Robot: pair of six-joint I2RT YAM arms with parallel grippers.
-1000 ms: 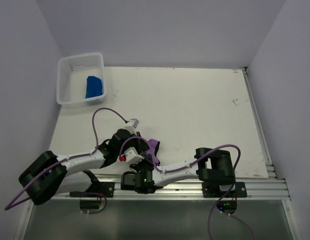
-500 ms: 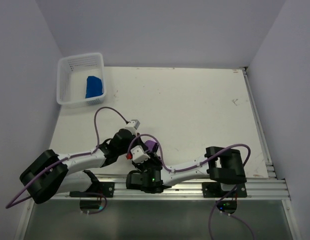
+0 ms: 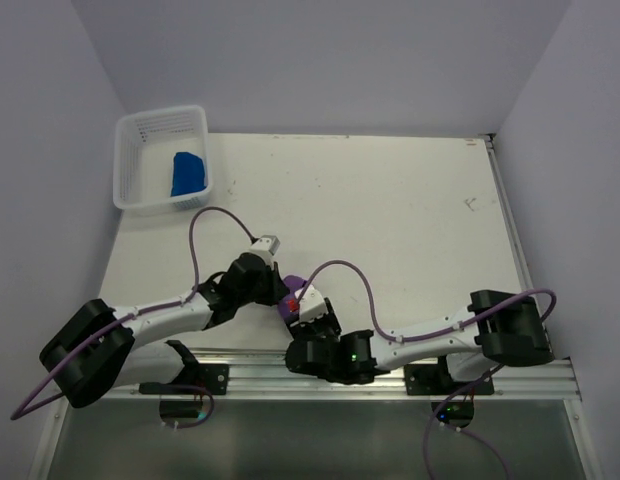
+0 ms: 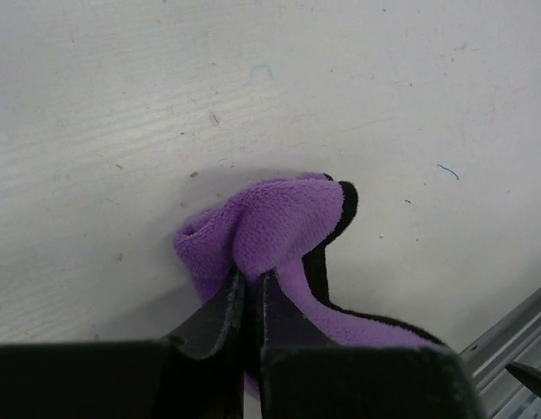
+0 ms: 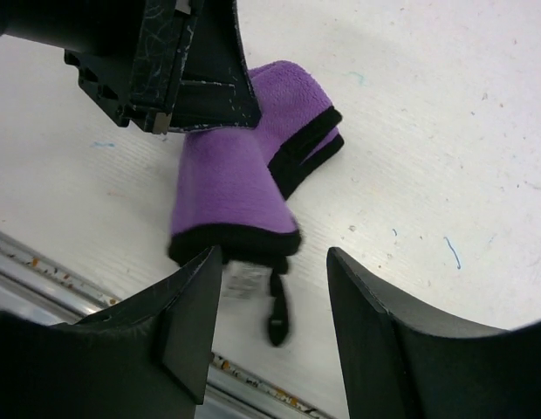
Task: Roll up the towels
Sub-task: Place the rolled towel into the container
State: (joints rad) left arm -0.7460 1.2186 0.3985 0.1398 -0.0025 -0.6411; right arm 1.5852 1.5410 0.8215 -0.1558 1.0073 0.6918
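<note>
Next, the left gripper lifts outward, lowers over the bare spot on the basket's bottom beside the blue towel (image 3: 188, 173) and releases the purple towel (image 3: 289, 298) there.
The purple towel (image 4: 272, 216), edged in black, hangs loosely rolled from my left gripper above the white table near its front edge. My left gripper (image 4: 250, 281) is shut on the roll's near fold. In the right wrist view the same purple towel (image 5: 225, 185) hangs from the left gripper's fingers (image 5: 188, 83), its black hem and loop just ahead of my right gripper (image 5: 275, 257). That gripper stands open and holds nothing. From above, the left gripper (image 3: 276, 290), the purple towel (image 3: 289, 298) and the right gripper (image 3: 310, 310) crowd together. A bright blue towel (image 3: 188, 173) lies in the basket.
A white mesh basket (image 3: 160, 116) sits at the table's back left corner. The aluminium rail (image 3: 390, 372) with the arm bases runs along the front edge, close in front of the purple towel. White walls close in on the left, back and right.
My right gripper has opened and let go of the purple towel, and the right arm has swung out to the right. The left gripper stays shut on the towel.
</note>
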